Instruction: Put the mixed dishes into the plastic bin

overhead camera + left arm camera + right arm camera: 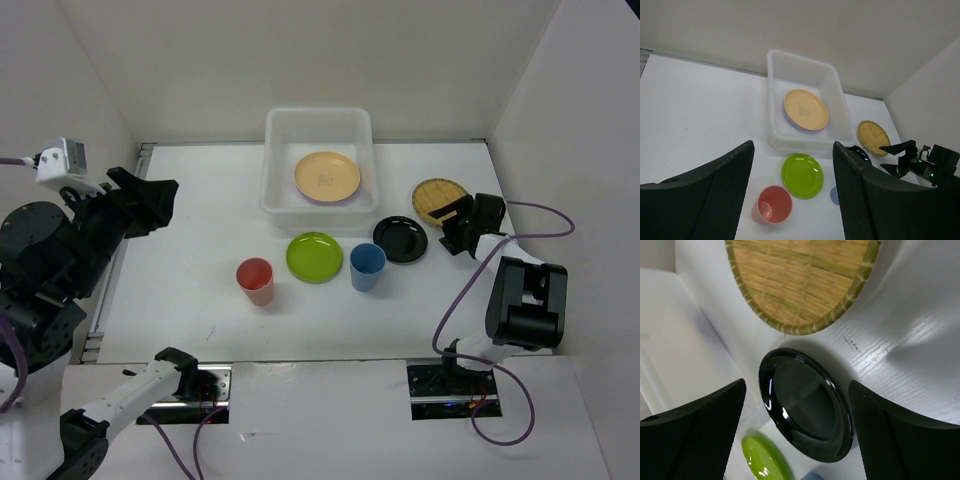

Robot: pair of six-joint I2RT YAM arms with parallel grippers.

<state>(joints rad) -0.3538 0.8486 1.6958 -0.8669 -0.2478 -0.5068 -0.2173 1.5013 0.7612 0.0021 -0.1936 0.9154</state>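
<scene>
The tan woven disc is still outside the bin (272, 165). My right gripper should next go down and tilt outward, with its open fingers on both sides of the tan woven disc's near rim (439, 224).
The plastic bin (272, 165) (772, 95) stands at the back centre. It holds a peach-orange plate (327, 176) (806, 109) lying on a lavender plate whose edge just shows (789, 118). In front of the bin, on the table, are a lime green plate (314, 256) (802, 175), a red cup (255, 280) (774, 204), a blue cup (367, 266) and a black plate (400, 239) (805, 410). A tan woven disc (437, 200) (800, 280) lies at the right. My right gripper (451, 227) (796, 390) hangs open at the near right edge of the woven disc. At the far left my left gripper (158, 207) (792, 147) is raised, open and empty.
White walls enclose the table on the left, back and right. The right arm's cable (545, 210) loops beside the woven disc near the right wall. Bare table surface (200, 200) stretches left of the bin.
</scene>
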